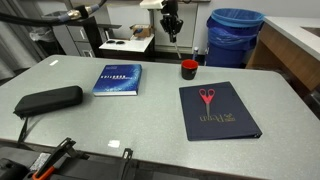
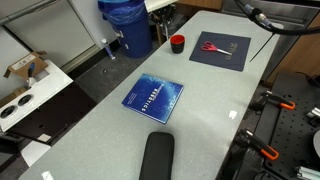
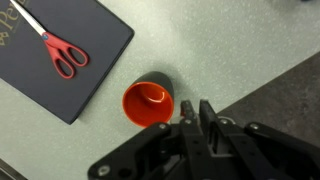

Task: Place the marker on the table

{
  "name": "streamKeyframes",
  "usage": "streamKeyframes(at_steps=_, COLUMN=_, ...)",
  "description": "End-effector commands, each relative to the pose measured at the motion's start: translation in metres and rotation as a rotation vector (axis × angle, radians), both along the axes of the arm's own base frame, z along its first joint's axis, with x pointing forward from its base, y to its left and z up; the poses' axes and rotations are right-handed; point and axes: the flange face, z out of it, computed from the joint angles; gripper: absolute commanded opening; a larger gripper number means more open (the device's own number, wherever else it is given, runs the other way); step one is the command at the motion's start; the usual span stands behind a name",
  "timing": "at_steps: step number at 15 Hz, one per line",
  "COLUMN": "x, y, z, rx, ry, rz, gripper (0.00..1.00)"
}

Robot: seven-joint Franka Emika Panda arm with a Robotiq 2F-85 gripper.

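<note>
My gripper is high up near the mug, and the bare table between the book and the folder is on the side toward the blue book, so I need to move it that way and lower it to release the marker (image 1: pixel 177 46).
My gripper (image 1: pixel 172 28) hangs above the far edge of the grey-green table (image 1: pixel 150 120), just above and behind a red cup (image 1: pixel 188 69). A slim pale marker (image 1: pixel 177 46) hangs down from its fingers, its tip above the cup. In the wrist view the fingers (image 3: pixel 193 108) are nearly together beside the cup (image 3: pixel 148 103), which looks empty. The marker itself cannot be made out there. In an exterior view the cup (image 2: pixel 178 42) stands near the table's far end.
A navy folder (image 1: pixel 225 122) with red-handled scissors (image 1: pixel 207 96) lies near the cup. A blue book (image 1: pixel 118 79) and a black case (image 1: pixel 48 99) lie further along. A blue bin (image 1: pixel 235 35) stands beyond the table edge.
</note>
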Motion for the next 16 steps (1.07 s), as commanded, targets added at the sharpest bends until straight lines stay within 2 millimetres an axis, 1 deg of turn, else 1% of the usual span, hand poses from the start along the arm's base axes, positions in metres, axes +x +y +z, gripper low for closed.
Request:
streamKeyframes(at_steps=1, x=-0.043, y=0.035, z=0.017, rx=-0.001, ry=0.094, rz=0.158, gripper=0.03)
streamKeyframes(at_steps=3, x=-0.056, y=0.046, z=0.014, rx=-0.003, ry=0.202, rz=0.203, gripper=0.03)
streamKeyframes(at_steps=5, x=-0.066, y=0.044, z=0.003, rx=-0.011, ry=0.317, rz=0.23, gripper=0.03)
streamKeyframes(at_steps=7, x=-0.064, y=0.037, z=-0.013, rx=-0.005, ry=0.434, rz=0.246, gripper=0.03)
streamKeyframes(at_steps=9, x=-0.055, y=0.035, z=-0.039, rx=-0.021, ry=0.554, rz=0.236, gripper=0.03)
streamKeyframes(at_steps=11, x=-0.053, y=0.035, z=-0.074, rx=-0.008, ry=0.656, rz=0.25, gripper=0.03)
streamKeyframes(at_steps=14, x=-0.039, y=0.035, z=-0.118, rx=-0.035, ry=0.673, rz=0.22, gripper=0.03)
streamKeyframes(at_steps=16, x=-0.027, y=0.034, z=-0.137, rx=-0.063, ry=0.633, rz=0.187, gripper=0.03)
